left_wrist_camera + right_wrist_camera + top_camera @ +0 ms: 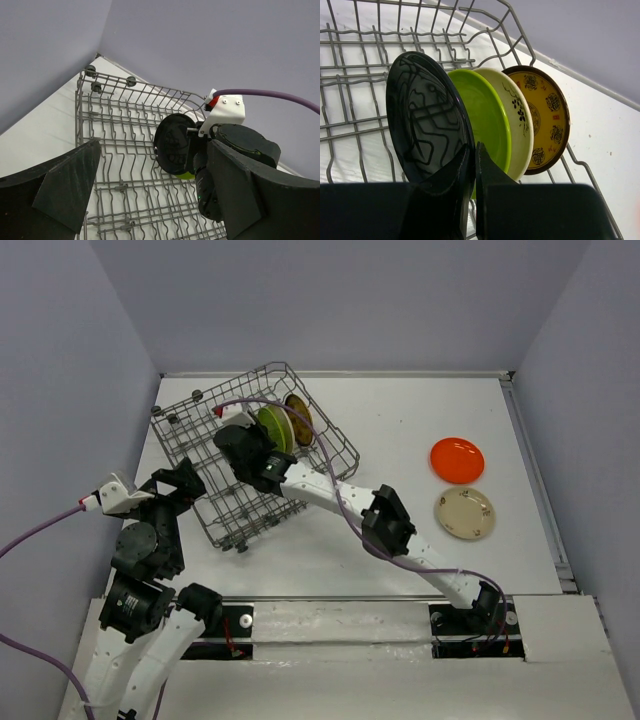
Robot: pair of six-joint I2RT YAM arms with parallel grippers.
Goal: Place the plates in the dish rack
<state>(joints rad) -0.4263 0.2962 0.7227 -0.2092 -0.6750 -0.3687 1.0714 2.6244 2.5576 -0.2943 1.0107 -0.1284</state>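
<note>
The black plate needs to go onto the empty wires [391, 142] beside it, so my right gripper needs to move slightly off the crowded green plate first and then lower.
The grey wire dish rack [190, 455] sits at the back left of the table. A lime green plate [487, 115], a cream flowered plate [522, 120] and a brown-yellow patterned plate [545, 115] stand upright in it, side by side. My right gripper [472, 150] is shut on the rim of the black plate [422, 120] and holds it upright next to the green one. My left gripper [150, 165] is open and empty at the rack's left side, facing the black plate [172, 145]. An orange plate [457, 460] and a beige plate [465, 513] lie flat on the table at the right.
The rack [120, 115] stands skewed on the table, one corner towards the back wall. My right arm [400, 530] stretches diagonally from the near right over the table to the rack. Walls close in the table at left, back and right.
</note>
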